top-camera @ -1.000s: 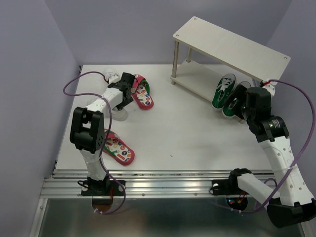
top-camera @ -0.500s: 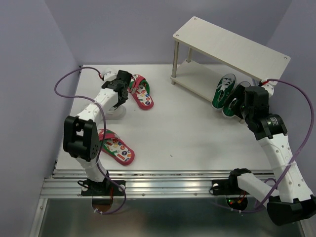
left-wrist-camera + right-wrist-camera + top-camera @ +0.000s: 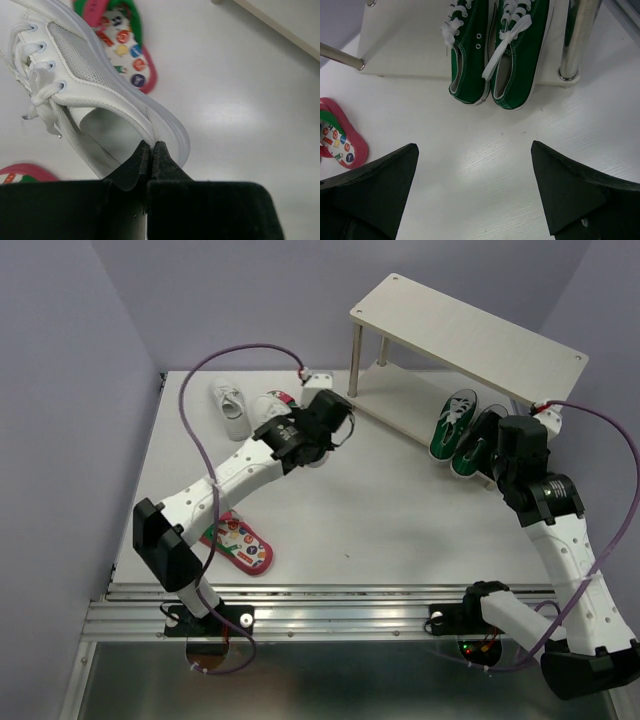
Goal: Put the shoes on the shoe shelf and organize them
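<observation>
I will next bring my left gripper back, to the right in the top view and down onto the table's middle, as that part of the table before the shoe shelf (image 3: 470, 325) is bare.
My left gripper (image 3: 306, 440) (image 3: 151, 146) is shut on the heel rim of a white sneaker (image 3: 85, 65), held above the table near the middle back; the sneaker also shows in the top view (image 3: 272, 406). Under it lies a red-pink flip-flop (image 3: 127, 47). The second white sneaker (image 3: 228, 406) lies at the back left. The other flip-flop (image 3: 240, 545) lies at the front left. Two green sneakers (image 3: 470, 55) (image 3: 520, 55) stand side by side on the lower board of the beige shoe shelf (image 3: 470, 325). My right gripper (image 3: 475, 187) (image 3: 482, 455) is open and empty just in front of them.
The shelf's metal posts (image 3: 577, 40) stand on both sides of the green sneakers. Its lower board (image 3: 405, 45) is bare to their left. Purple walls close in the table at left and back. A flip-flop (image 3: 340, 142) shows at the left edge of the right wrist view.
My left arm has swung from the back left toward the table's middle, carrying the white sneaker by its heel. The right arm has barely moved.
</observation>
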Robot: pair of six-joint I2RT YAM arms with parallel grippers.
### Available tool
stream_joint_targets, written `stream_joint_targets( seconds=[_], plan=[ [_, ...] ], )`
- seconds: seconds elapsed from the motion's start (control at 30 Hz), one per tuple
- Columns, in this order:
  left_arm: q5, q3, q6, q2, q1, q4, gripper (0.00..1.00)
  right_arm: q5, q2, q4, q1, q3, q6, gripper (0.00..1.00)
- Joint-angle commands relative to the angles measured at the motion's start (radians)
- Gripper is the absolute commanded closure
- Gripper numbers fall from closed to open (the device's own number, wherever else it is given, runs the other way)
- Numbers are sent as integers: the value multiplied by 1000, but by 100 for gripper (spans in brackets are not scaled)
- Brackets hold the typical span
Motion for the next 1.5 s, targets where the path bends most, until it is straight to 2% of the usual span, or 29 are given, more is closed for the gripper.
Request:
stream_joint_targets(
  seconds=[0.0, 0.07, 0.17, 0.23, 0.37, 0.43, 0.47, 0.53, 0.57, 0.6, 0.67, 0.7, 0.87, 0.93, 0.97, 1.03, 1.2, 1.23, 1.3, 1.47],
  plan=[
    [-3, 61, 134, 55, -183, 71, 100, 88, -55, 51, -7, 16, 3, 0],
    [40, 54, 223, 87, -266, 112, 100, 111, -70, 51, -7, 13, 3, 0],
    [153, 15, 314, 120, -315, 209, 100, 119, -84, 50, -7, 11, -9, 0],
    [240, 11, 314, 152, -325, 220, 100, 114, -80, 34, -7, 14, -14, 0],
    [271, -23, 294, 227, -332, 243, 99, 111, -93, 27, -7, 4, -8, 0],
    [267, -37, 271, 239, -332, 258, 88, 107, -96, 27, -7, 1, -15, 0],
    [268, -48, 268, 242, -332, 258, 77, 99, -92, 27, -7, 1, -18, 0],
    [264, -46, 257, 246, -334, 245, 64, 91, -87, 24, -7, 1, -21, 0],
    [262, -45, 253, 241, -335, 239, 52, 85, -84, 24, -7, -1, -21, 0],
    [259, -42, 250, 238, -335, 232, 47, 82, -84, 24, -7, -2, -21, 0],
    [258, -37, 239, 226, -337, 213, 46, 81, -83, 24, -7, -4, -20, 0],
    [256, -23, 234, 221, -339, 200, 40, 79, -83, 25, -7, -4, -20, 0],
    [232, -2, 159, 177, -346, 114, 39, 68, -73, 24, -7, -1, -23, 0],
    [155, 27, 34, 181, -346, 15, 39, 55, -69, 24, -7, -4, -23, 0],
    [143, 41, -53, 190, -343, -20, 39, 45, -67, 24, -7, -7, -20, 0],
    [139, 38, -127, 196, -340, -80, 39, 39, -67, 27, -7, -16, -3, 0],
    [172, -24, -301, 189, -339, -88, 38, 5, -54, 36, -7, -29, 6, 0],
    [170, -31, -321, 192, -337, -90, 31, 4, -50, 34, -7, -27, 6, 0],
    [152, -38, -355, 198, -328, -108, 30, 4, -53, 34, -7, -27, 6, 0],
    [201, -101, -369, 203, -289, -18, 32, -2, -61, 34, -7, -32, -3, 0]
  ],
)
